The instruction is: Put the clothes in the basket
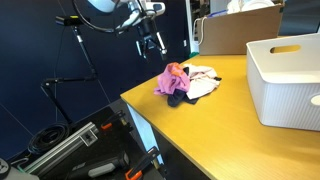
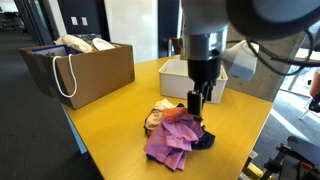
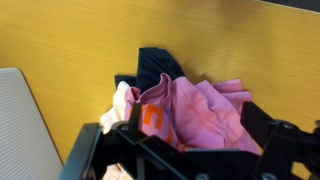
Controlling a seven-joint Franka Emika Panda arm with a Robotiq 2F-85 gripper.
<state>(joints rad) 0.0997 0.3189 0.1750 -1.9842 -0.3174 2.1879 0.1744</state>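
Observation:
The pink garment point(image 3: 200, 110) lies on top of the pile, so next I will bring my gripper down onto its bunched middle, then close there.
A pile of clothes lies on the yellow table: a pink garment point(image 3: 200, 110) on top, a dark one point(image 3: 155, 65) and a white one point(image 1: 203, 80) beside it. The pile shows in both exterior views point(image 1: 180, 82) point(image 2: 175, 138). The white basket point(image 1: 290, 75) stands on the table apart from the pile, and it also shows behind the arm in an exterior view point(image 2: 178, 72). My gripper point(image 1: 150, 42) point(image 2: 197, 103) hangs above the pile, open and empty. In the wrist view its fingers point(image 3: 180, 128) are spread to either side of the pink garment.
A brown box with white rope handles point(image 2: 85, 65) stands on the table's far side. A camera tripod and cables point(image 1: 70, 90) stand off the table's edge. A cardboard box point(image 1: 235, 30) sits behind the basket. A pale grey surface point(image 3: 20, 130) fills the wrist view's left edge.

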